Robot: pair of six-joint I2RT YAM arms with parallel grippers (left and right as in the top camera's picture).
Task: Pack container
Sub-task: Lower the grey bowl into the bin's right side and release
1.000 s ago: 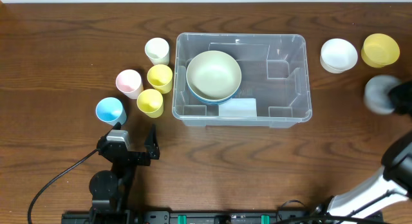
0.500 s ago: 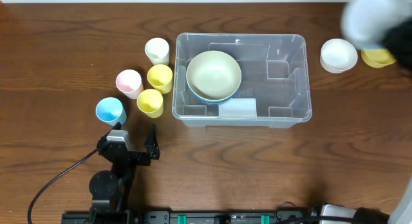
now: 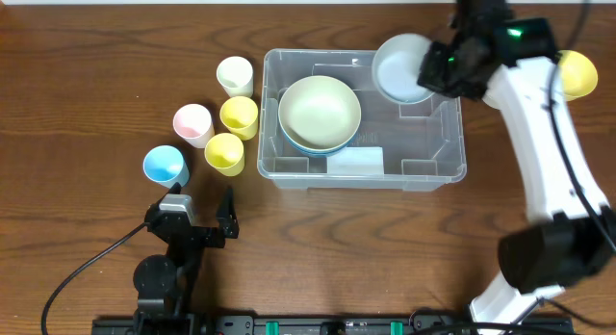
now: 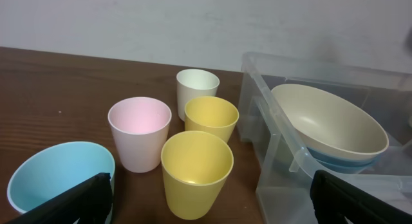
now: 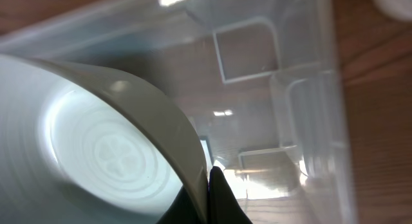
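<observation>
My right gripper holds the pale grey-white bowl (image 3: 400,67) and should next lower it into the container (image 3: 452,167) beside the cream bowl.
The clear container (image 3: 452,167) stands mid-table, with a white label (image 3: 358,160) at its front. A cream bowl (image 3: 320,109) stacked on a blue bowl sits in its left half, also in the left wrist view (image 4: 328,121). My right gripper (image 3: 431,70) is shut on the rim of a pale grey-white bowl (image 3: 400,67), held tilted over the container's far right part. In the right wrist view the bowl (image 5: 96,140) fills the left, pinched at its rim (image 5: 207,188), with the container's ribs (image 5: 248,47) below. My left gripper (image 3: 200,195) is open and empty, near the front left.
Several cups stand left of the container: cream (image 3: 235,75), pink (image 3: 192,123), two yellow (image 3: 239,115) (image 3: 224,152), blue (image 3: 164,166). A yellow bowl (image 3: 580,73) lies at the far right, partly behind my right arm. The container's near wall (image 4: 283,153) shows in the left wrist view.
My right arm has swung the pale bowl from the far right edge leftward to above the container's right part. The left arm has not moved.
</observation>
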